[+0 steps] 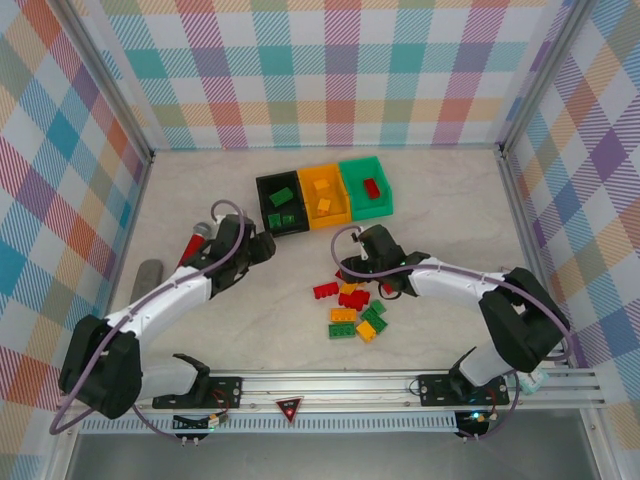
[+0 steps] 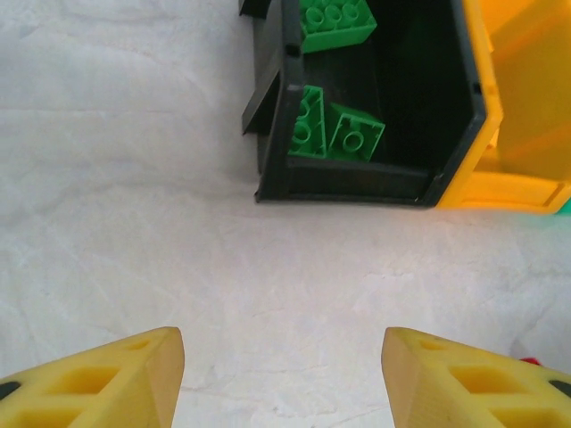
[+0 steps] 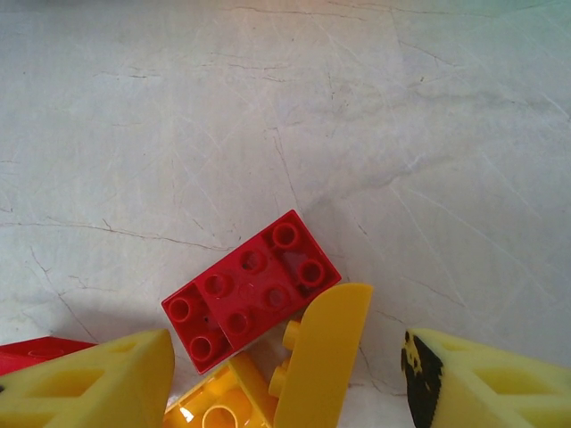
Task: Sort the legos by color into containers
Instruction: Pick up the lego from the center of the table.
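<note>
I should move my right gripper back over the lone red brick next and lower it around the brick's sides, because the brick is below and farther back, away from the pile.
The three joined containers stand at the back: the black (image 1: 262, 192) one holds green legos (image 1: 279, 196), the orange (image 1: 343, 196) one holds orange legos (image 1: 324, 205), and the green (image 1: 383, 200) one holds a red brick (image 1: 371, 187). A loose pile of red, green and yellow legos (image 1: 352, 310) lies mid-table. My left gripper (image 2: 284, 374) is open and empty over bare table, just short of the black bin (image 2: 357, 178) with its green bricks (image 2: 355, 134). My right gripper (image 3: 285, 374) stands open over the pile. A yellow curved piece (image 3: 326, 357) and a yellow brick (image 3: 219, 401) lie between its fingers, and a red brick (image 3: 250, 285) lies just ahead.
A long red stick with a grey head (image 1: 195, 240) lies by the left arm, and a grey object (image 1: 148, 272) sits further left. Chequered walls close in the table on three sides. The orange bin (image 2: 526, 107) adjoins the black one.
</note>
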Controlling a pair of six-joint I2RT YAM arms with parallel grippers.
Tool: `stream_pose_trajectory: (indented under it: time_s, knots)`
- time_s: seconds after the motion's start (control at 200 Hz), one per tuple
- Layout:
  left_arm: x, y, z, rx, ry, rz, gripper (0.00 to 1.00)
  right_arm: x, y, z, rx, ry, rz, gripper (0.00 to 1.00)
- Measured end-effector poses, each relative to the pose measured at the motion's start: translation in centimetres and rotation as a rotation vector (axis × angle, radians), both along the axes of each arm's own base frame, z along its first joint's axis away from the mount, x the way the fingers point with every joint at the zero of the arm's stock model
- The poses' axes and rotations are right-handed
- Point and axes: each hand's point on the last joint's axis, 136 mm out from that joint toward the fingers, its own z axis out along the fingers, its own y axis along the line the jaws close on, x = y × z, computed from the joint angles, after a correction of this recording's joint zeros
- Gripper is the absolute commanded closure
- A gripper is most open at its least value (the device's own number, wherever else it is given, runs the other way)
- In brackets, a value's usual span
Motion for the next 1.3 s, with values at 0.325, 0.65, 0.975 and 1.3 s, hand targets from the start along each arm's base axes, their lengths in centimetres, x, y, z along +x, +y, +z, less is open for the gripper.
stream_pose_trajectory:
  time_s: [0.325, 0.65, 0.975, 1.3]
  knots:
    - [-1.4, 1.2, -0.1, 0.051, -0.057, -0.023, 0.38, 0.3, -1.5, -0.6, -0.040, 0.016, -0.040, 0.35]
    - [-2.4, 1.7, -1.7, 0.115, -0.087, -0.085, 0.38, -1.5, -6.4, -0.4, -0.081, 0.081, -0.151, 0.35]
    - [-2.4, 1.6, -0.4, 0.146, -0.122, -0.125, 0.38, -3.9, -8.9, -4.5, -0.166, 0.289, -0.232, 0.41]
    - [-2.5, 1.6, 0.1, 0.138, -0.133, -0.126, 0.38, -3.7, -8.6, -4.8, -0.172, 0.317, -0.238, 0.71]
